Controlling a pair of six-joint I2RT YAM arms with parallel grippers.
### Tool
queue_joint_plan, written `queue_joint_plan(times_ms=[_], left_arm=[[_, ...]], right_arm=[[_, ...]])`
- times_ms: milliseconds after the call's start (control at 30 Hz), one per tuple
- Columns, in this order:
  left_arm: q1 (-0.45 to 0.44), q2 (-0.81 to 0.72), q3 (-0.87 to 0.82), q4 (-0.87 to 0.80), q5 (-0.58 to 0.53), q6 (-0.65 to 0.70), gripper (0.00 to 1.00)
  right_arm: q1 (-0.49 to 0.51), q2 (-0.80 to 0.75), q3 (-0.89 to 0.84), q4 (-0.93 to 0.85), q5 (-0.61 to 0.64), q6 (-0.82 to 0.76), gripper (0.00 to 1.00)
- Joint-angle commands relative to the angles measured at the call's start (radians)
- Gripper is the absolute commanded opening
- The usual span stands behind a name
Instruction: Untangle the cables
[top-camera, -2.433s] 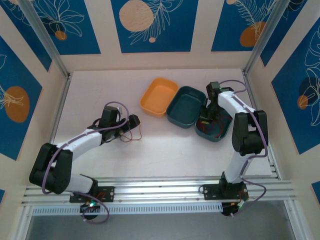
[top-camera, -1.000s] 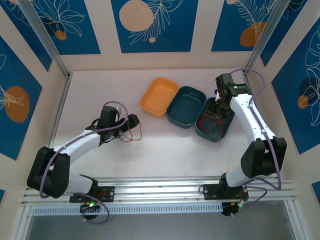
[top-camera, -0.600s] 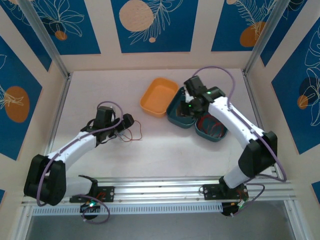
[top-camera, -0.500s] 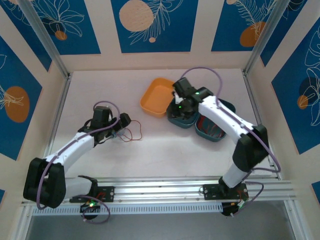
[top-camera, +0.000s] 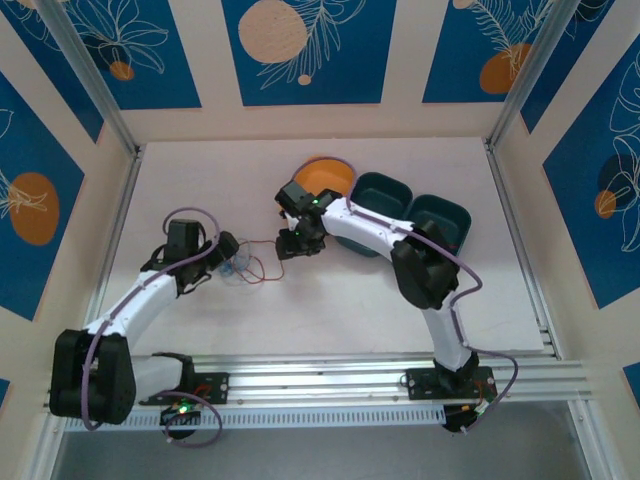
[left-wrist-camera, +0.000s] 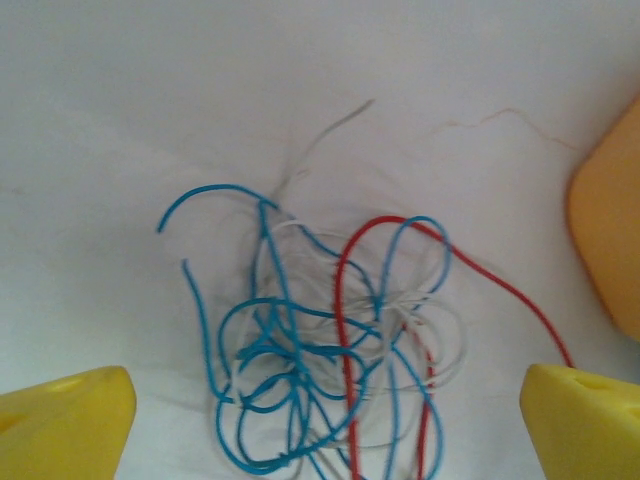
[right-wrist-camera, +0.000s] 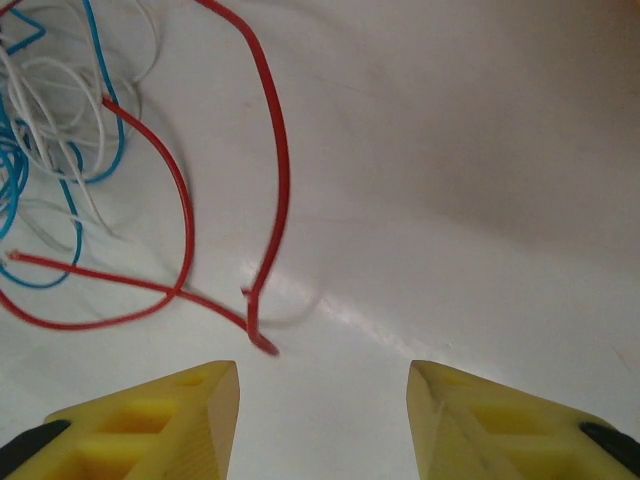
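Note:
The robot's right gripper first needs to move down and toward the tangle to get onto the red cable's outer part, free of the tangle.
The cables (left-wrist-camera: 330, 350) lie in one loose knot of blue, red and whitish wires on the white table, seen in the top view as a small tangle (top-camera: 252, 268) between the two grippers. My left gripper (left-wrist-camera: 325, 440) hangs open just left of the knot, its yellow fingertips (left-wrist-camera: 60, 425) wide apart on either side of it and touching nothing. My right gripper (right-wrist-camera: 325, 420) is open just right of the knot, with bare table between its fingers (right-wrist-camera: 150, 420). A loose red wire end (right-wrist-camera: 262, 340) lies just ahead of the left finger.
An orange tray (top-camera: 325, 172) stands right behind the right gripper (top-camera: 290, 247); its edge (left-wrist-camera: 610, 240) shows in the left wrist view. Two teal trays (top-camera: 385, 185) (top-camera: 445, 205) stand to its right. The left gripper (top-camera: 228, 258) sits mid-left on the table.
The right arm has swung from the far-right teal tray across the trays to the knot on the table. The left arm has drawn back to the left, still open.

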Motion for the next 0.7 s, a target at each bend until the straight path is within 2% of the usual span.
queue_joint_plan(times_ms=[0, 133, 300, 367, 467, 533, 633, 667], left_arm=[[0.025, 0.034, -0.017, 0.017, 0.036, 0.017, 0.93], [0.04, 0.082, -0.017, 0.058, 0.07, 0.015, 0.86], [0.043, 0.142, -0.019, 0.105, 0.105, 0.001, 0.71], [0.045, 0.16, -0.023, 0.121, 0.119, -0.005, 0.67], [0.043, 0.182, -0.032, 0.144, 0.133, -0.012, 0.6], [0.044, 0.197, -0.035, 0.153, 0.142, -0.016, 0.56], [0.043, 0.21, -0.04, 0.159, 0.149, -0.016, 0.47], [0.043, 0.212, -0.041, 0.161, 0.15, -0.018, 0.43]], right_arm=[[0.005, 0.056, 0.084, -0.024, -0.038, 0.01, 0.49], [0.004, 0.13, 0.168, -0.06, -0.043, 0.005, 0.46], [0.005, 0.197, 0.239, -0.088, -0.064, 0.006, 0.38], [0.005, 0.211, 0.252, -0.09, -0.068, 0.008, 0.35], [0.005, 0.222, 0.267, -0.094, -0.068, 0.01, 0.23], [0.005, 0.221, 0.275, -0.099, -0.065, 0.008, 0.1], [0.006, 0.197, 0.273, -0.106, -0.049, 0.005, 0.0], [0.006, 0.186, 0.269, -0.108, -0.039, 0.005, 0.0]])
